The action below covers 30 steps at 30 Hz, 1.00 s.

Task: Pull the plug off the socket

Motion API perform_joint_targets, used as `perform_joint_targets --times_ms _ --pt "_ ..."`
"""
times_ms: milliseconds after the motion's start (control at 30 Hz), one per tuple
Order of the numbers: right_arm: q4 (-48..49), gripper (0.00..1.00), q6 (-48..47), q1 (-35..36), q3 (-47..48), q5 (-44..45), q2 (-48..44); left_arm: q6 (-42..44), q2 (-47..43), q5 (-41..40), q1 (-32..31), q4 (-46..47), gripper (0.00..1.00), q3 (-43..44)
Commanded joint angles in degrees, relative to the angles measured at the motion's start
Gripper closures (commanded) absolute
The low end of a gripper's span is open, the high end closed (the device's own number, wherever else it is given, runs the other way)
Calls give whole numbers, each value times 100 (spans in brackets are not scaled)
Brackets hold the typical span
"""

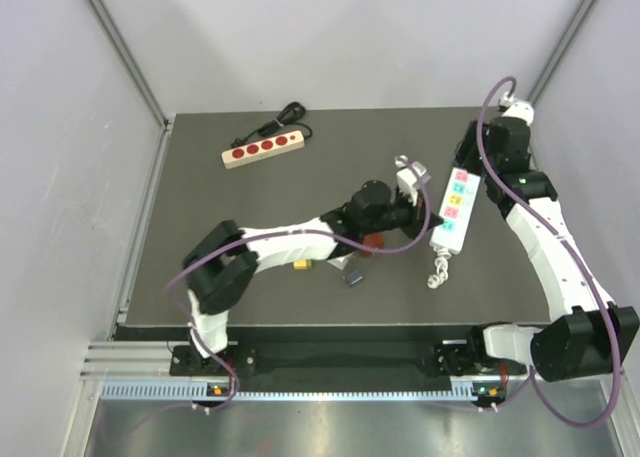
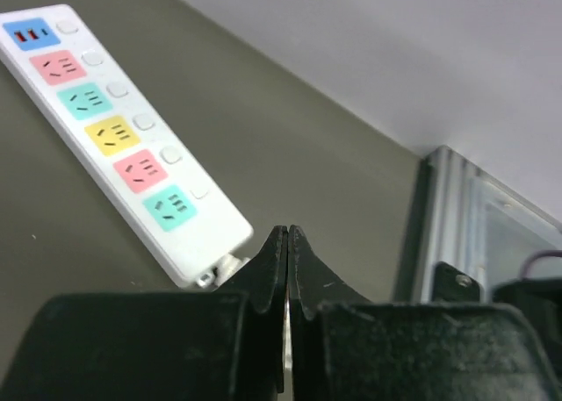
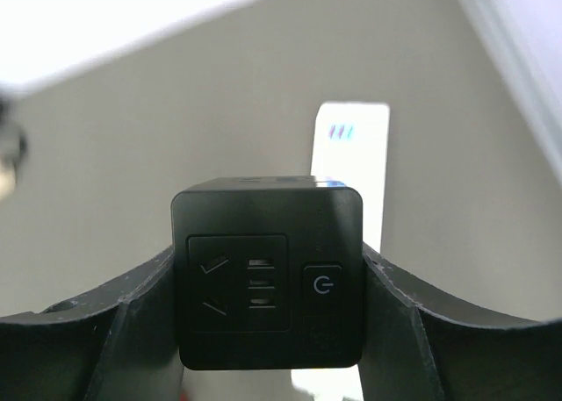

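The plug goes back and down to the tabletop between the red piece and the cable next. My right gripper then releases the plug, since it hangs clear of the power strip.
The plug [image 3: 263,322] is a black cube with a socket face and a power button. My right gripper [image 3: 268,259] is shut on its two sides and holds it clear above the far end of the socket, a white power strip [image 1: 455,209] with coloured outlets. Every outlet on the strip [image 2: 123,133] that shows is empty. My left gripper [image 2: 288,236] is shut with nothing in it, just beside the strip's cable end [image 2: 215,274]. From above, the left gripper [image 1: 420,215] lies left of the strip and the right gripper [image 1: 472,149] hangs over its far end.
A wooden strip with red outlets [image 1: 262,149] and a black cable [image 1: 285,117] lie at the back left. A red piece [image 1: 372,241], a yellow piece [image 1: 300,265] and a dark one [image 1: 352,276] sit under the left arm. The white cable coils at the strip's near end [image 1: 438,270].
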Motion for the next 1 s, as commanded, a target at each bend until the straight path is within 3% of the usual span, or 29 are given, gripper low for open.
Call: perform_joint_targets --times_ms 0,267,400,667,867,967 --pt "-717 100 -291 277 -120 -884 163 -194 -1067 -243 -126 276 100 -1157" --pt "-1421 100 -643 1690 -893 -700 146 -889 -3336 -762 -135 -515 100 -3604" --pt "-1817 100 -608 1973 -1166 -797 339 -1320 -4653 -955 -135 -786 100 -4510" --pt "-1914 100 -458 2070 -1483 -1498 155 -1268 -5947 -1650 -126 -1754 100 -4836" --pt "-1984 100 -765 2088 -1386 -2141 479 -1338 -6045 -1580 -135 -1798 100 -4872" --pt "-1888 100 -749 2097 -1359 -1932 516 -1347 -6028 -1589 -135 -1763 100 -4898"
